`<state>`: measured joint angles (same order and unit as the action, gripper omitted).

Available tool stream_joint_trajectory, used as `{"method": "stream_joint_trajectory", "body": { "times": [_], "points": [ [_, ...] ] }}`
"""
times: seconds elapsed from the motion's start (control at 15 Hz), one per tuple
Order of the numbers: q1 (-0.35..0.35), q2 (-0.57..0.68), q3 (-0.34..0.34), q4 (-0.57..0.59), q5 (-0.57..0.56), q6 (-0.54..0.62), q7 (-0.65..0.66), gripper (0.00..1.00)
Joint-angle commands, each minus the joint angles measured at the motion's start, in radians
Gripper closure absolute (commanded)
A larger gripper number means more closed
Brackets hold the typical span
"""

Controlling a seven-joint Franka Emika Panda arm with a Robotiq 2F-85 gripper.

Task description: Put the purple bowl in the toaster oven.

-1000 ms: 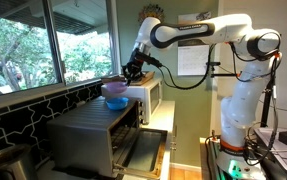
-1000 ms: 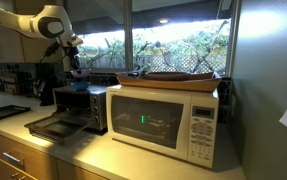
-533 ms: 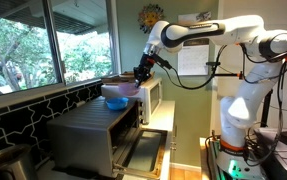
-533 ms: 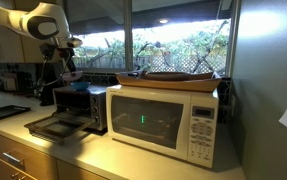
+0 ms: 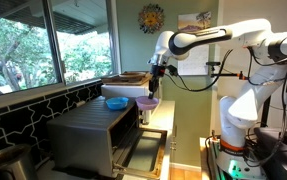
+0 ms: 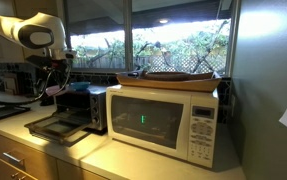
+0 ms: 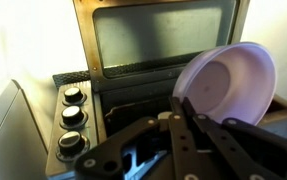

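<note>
My gripper is about to turn while lowering the purple bowl (image 5: 148, 102), enter the dark oven opening and release the bowl's rim there, since the oven door already hangs open.
My gripper (image 5: 151, 92) is shut on the rim of the light purple bowl (image 5: 148, 102) and holds it in the air in front of the toaster oven (image 5: 91, 132), above its dropped-open door (image 5: 143, 150). In the wrist view the purple bowl (image 7: 229, 84) sits tilted in the shut jaws (image 7: 183, 108). Beyond it are the dark oven opening (image 7: 133, 98), the control knobs (image 7: 71, 116) and the door glass (image 7: 158, 35). In an exterior view the gripper (image 6: 53, 88) hangs beside the oven (image 6: 83, 105); the bowl is hard to make out there.
A bright blue bowl (image 5: 115, 102) sits on top of the toaster oven. A white microwave (image 6: 165, 118) with a flat basket on top (image 6: 178, 77) stands next to the oven. Windows (image 5: 43, 45) run behind the counter. A black tray (image 6: 5, 112) lies on the counter.
The arm has carried the purple bowl off the oven's top, outward and down to in front of the oven. The blue bowl has stayed on top.
</note>
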<state>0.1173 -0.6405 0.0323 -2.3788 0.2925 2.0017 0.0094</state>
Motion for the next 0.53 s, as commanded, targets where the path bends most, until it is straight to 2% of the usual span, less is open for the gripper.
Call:
{"method": "stream_joint_trajectory", "body": {
  "times": [0.0,0.2,0.47],
  "points": [
    [0.016,-0.015,0.007,-0.099,0.011,0.02,-0.05,0.99],
    [0.002,0.017,0.037,-0.149,0.031,0.064,0.037,0.99],
    [-0.021,0.052,0.081,-0.195,0.072,0.218,0.236,0.99]
  ]
}}
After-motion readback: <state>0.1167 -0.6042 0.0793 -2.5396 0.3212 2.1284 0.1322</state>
